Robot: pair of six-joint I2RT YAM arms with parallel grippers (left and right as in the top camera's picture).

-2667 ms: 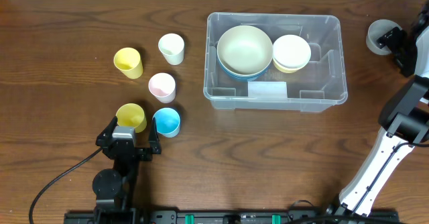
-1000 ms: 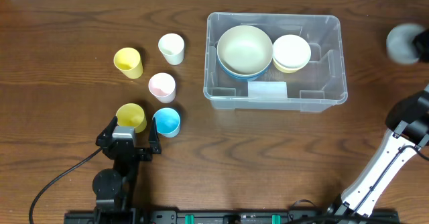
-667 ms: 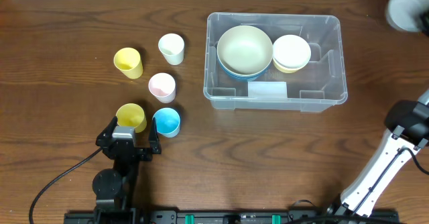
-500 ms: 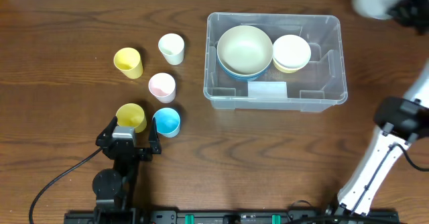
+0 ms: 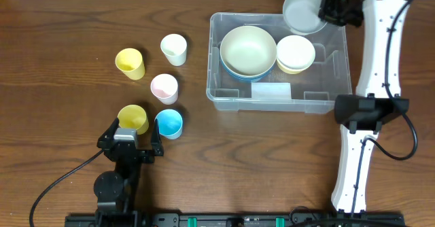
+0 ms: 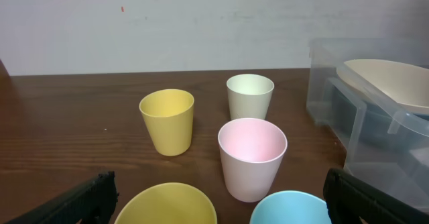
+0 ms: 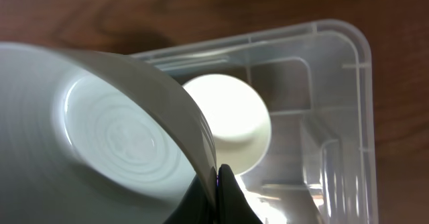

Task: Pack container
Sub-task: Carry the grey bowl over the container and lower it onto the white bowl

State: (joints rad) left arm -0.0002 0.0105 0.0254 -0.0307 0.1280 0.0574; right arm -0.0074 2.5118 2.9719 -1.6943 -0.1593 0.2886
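Observation:
My right gripper is going to move the grey bowl back from the container's far edge next and lower it onto the small white bowl.
The clear container stands right of centre. Inside it a large cream bowl rests on a blue one, and a small white bowl lies beside them. My right gripper is shut on the rim of a pale grey bowl, held tilted over the container's far edge. In the right wrist view the grey bowl fills the left, its rim pinched at the gripper, with the container below. My left gripper stands open near the table's front, just in front of a yellow cup and a blue cup.
Three more cups stand left of the container: yellow, white and pink. The left wrist view shows the pink cup beyond the nearest two, with the yellow cup and white cup behind. The right arm's white link crosses beside the container's right end.
The right arm has swung the grey bowl from the table's far right edge up and leftward to above the container's back edge. The left arm and the cups have not moved.

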